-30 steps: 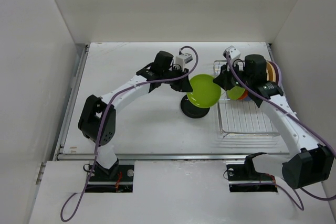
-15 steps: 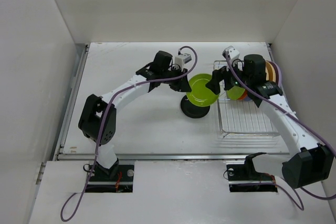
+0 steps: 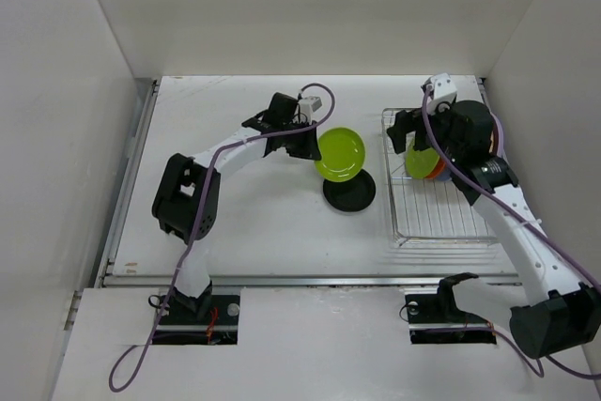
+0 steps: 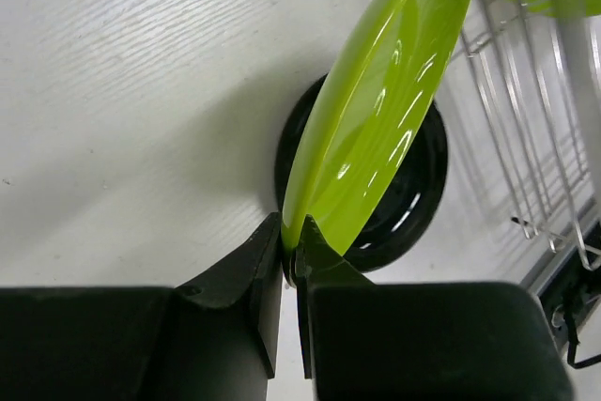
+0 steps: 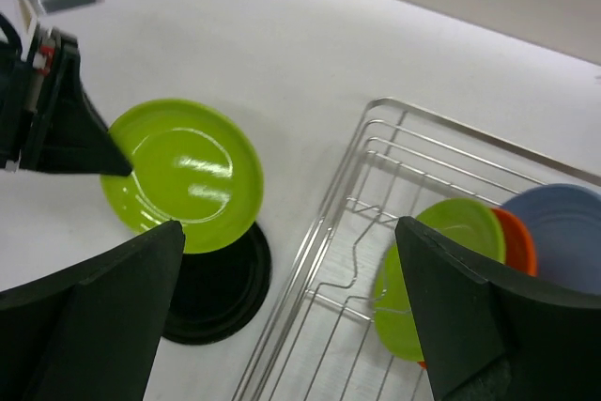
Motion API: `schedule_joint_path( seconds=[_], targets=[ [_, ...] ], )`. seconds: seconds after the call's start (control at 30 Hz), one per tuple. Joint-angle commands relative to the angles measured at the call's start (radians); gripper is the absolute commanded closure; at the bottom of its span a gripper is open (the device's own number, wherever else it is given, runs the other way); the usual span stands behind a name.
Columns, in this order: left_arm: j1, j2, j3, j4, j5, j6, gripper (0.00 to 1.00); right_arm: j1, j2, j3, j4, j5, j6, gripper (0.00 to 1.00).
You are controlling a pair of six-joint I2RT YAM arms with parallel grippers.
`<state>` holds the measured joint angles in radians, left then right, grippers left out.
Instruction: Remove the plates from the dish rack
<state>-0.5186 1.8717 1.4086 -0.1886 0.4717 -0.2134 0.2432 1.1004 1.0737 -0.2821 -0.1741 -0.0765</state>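
I should next move my left gripper down and back to let go of the lime green plate's rim over the black plate (image 3: 349, 192) (image 4: 413, 194), because the held plate overlaps only its far side.
My left gripper (image 4: 291, 232) is shut on the rim of a large lime green plate (image 4: 385, 110), holding it tilted above a black plate (image 4: 413, 194) that lies flat on the table. From above, that held plate (image 3: 340, 154) overlaps the black plate (image 3: 349, 192), with the left gripper (image 3: 315, 145) at its left edge. My right gripper (image 5: 289, 232) is open and empty over the dish rack (image 5: 376, 138). In the rack's far end stand a small lime green plate (image 5: 441, 269), an orange plate (image 5: 515, 237) and a light blue plate (image 5: 559, 232).
The dish rack (image 3: 439, 216) sits on the right side of the white table, its near half bare wire. White walls close in the table on the left, back and right. The right arm (image 3: 507, 213) stretches over the rack's right side.
The right gripper has opened, let go of the large lime green plate and drawn back over the rack's far end. The left gripper has carried the plate a little to the left.
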Motion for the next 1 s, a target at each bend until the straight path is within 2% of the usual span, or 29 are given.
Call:
schedule_joint_path(
  seconds=[0.0,0.07,0.2,0.33,0.6,0.9,0.97],
  targets=[
    [-0.003,0.029,0.067,-0.026,0.001,-0.014,1.00,0.001,-0.025,-0.008,0.098,0.166,0.018,0.00],
    [-0.003,0.044,0.076,-0.041,0.010,-0.014,1.00,0.001,0.006,0.002,0.098,0.222,0.018,0.00],
    [-0.003,0.064,0.087,-0.063,0.021,-0.014,1.00,0.001,0.081,0.040,0.075,0.428,0.009,0.00],
    [-0.003,0.084,0.096,-0.083,0.030,-0.014,1.00,0.001,0.125,0.049,0.075,0.530,-0.011,0.00],
    [-0.024,0.144,0.136,-0.143,0.019,-0.014,1.00,0.001,0.193,0.068,0.055,0.617,-0.042,0.00],
    [-0.034,0.172,0.154,-0.187,0.010,-0.014,1.00,0.001,0.234,0.068,0.046,0.637,-0.061,0.00],
    [-0.043,0.182,0.155,-0.196,0.010,-0.014,1.00,0.001,0.249,0.068,0.028,0.637,-0.062,0.03]
  ],
)
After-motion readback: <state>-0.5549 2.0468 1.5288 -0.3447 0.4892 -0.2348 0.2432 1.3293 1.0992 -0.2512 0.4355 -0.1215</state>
